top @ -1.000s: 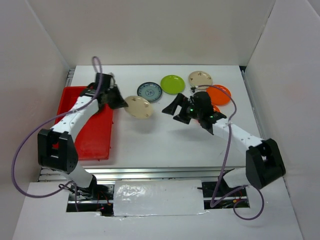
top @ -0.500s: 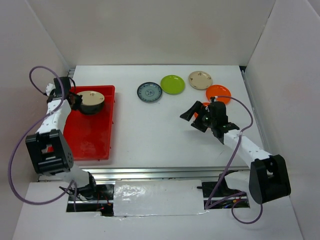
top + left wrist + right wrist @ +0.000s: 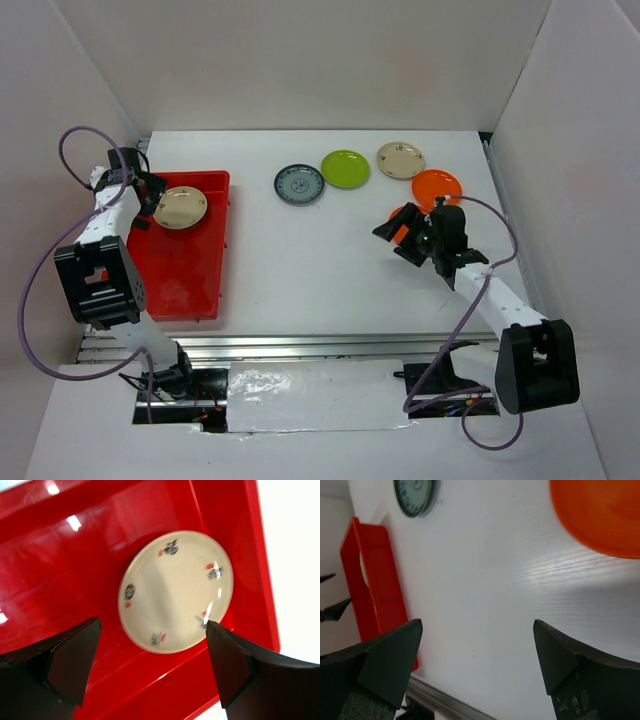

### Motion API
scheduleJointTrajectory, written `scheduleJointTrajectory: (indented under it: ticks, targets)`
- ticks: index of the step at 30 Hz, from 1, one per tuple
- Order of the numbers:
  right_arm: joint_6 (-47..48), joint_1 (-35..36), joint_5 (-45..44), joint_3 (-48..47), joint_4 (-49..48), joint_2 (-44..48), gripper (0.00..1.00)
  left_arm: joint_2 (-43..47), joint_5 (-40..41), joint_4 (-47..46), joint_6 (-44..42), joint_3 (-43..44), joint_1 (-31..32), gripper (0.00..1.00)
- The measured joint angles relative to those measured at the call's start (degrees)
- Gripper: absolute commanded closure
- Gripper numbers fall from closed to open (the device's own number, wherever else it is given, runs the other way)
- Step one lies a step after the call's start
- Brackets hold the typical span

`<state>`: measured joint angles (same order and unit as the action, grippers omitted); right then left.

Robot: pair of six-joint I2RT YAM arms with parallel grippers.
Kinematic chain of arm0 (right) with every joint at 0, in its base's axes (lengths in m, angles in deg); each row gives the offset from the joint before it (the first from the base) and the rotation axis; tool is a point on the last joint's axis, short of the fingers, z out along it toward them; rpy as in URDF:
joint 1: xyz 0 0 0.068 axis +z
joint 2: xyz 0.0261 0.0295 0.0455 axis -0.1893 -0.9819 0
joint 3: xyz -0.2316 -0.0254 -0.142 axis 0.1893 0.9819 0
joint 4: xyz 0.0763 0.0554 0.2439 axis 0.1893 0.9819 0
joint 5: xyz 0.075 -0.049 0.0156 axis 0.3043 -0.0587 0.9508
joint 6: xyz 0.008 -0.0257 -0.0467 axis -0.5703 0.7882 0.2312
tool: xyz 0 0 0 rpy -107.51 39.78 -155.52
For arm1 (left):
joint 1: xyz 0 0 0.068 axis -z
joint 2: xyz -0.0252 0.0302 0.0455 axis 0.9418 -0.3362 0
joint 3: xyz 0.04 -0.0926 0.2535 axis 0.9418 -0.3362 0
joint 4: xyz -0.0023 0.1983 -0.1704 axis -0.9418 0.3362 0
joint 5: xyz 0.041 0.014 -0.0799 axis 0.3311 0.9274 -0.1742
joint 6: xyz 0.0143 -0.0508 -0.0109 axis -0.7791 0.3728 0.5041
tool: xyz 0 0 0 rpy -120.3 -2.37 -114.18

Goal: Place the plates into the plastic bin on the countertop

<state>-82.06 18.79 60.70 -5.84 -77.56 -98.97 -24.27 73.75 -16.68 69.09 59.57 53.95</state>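
My right gripper shifts to the right in the top view next, then lowers to the near rim of the orange plate beside it.
A cream plate (image 3: 181, 207) (image 3: 175, 590) lies flat at the far end of the red plastic bin (image 3: 180, 270) (image 3: 65, 555). My left gripper (image 3: 150, 195) (image 3: 152, 625) hangs just over the plate's edge, open and empty. On the white countertop (image 3: 300, 260) sit a blue-grey plate (image 3: 299, 184) (image 3: 415, 495), a lime green plate (image 3: 345, 168), a second cream plate (image 3: 401, 159) and an orange plate (image 3: 437, 188). My right gripper (image 3: 405, 230) (image 3: 477, 625) stands open over bare countertop, partly covering another orange plate (image 3: 399, 233). An orange plate (image 3: 600, 515) fills the right wrist view's top right corner.
White walls close in the countertop on three sides. A metal rail (image 3: 300, 345) runs along the near edge. The red bin (image 3: 370, 580) shows far off in the right wrist view.
My left gripper carried the cream plate from the table's middle to the bin, then opened and let it go. My right arm drew back to the right, toward the orange plates.
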Motion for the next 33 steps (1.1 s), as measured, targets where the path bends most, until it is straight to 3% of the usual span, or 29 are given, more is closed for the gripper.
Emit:
scheduleJointTrajectory:
  ticks: [6, 11, 14, 18, 19, 22, 27, 30, 31, 33]
  targets:
    - [-6.47, -4.13, -12.28, 3.56, 4.63, 5.40, 0.00, 2.71, -0.09, 8.83, -2.86, 3.74, 3.15, 0.01]
    - [-11.85, -7.76, -22.60, 9.25, 8.07, 14.38, 0.00, 12.70, -1.84, 10.27, -9.92, 3.96, 10.93, 0.01]
    - [-12.39, -11.89, -23.76, 8.61, 7.54, 9.77, 0.02, 19.08, -4.42, 10.03, -13.88, 1.75, 16.35, 0.01]
    - [-11.67, -16.22, -21.35, 6.29, 5.49, -3.32, 0.07, 25.05, -8.63, 10.75, -18.12, -3.08, 21.35, 0.01]
    - [-11.61, -16.98, -20.20, 5.70, 4.68, -6.08, 0.09, 25.77, -9.27, 11.23, -18.69, -3.69, 22.21, 0.01]
    - [-10.49, -18.51, -16.59, 2.05, 0.61, -11.98, 0.32, 27.91, -10.60, 12.11, -21.07, -5.29, 24.30, 0.01]
    - [-10.19, -19.52, -11.58, -0.52, -2.58, -18.78, 0.48, 33.18, -12.41, 12.41, -22.77, -7.78, 25.51, 0.01]
    - [-9.90, -19.78, -10.05, -1.73, -2.56, -21.05, 0.69, 34.84, -12.92, 12.39, -23.21, -8.24, 25.57, 0.01]
    - [-9.75, -19.91, -9.66, -2.12, -2.51, -21.88, 0.83, 34.84, -12.98, 12.35, -23.78, -8.24, 25.55, 0.01]
    - [-9.42, -20.13, -9.09, -2.56, -2.43, -22.80, 0.89, 34.56, -13.11, 12.33, -24.06, -8.39, 25.55, 0.01]
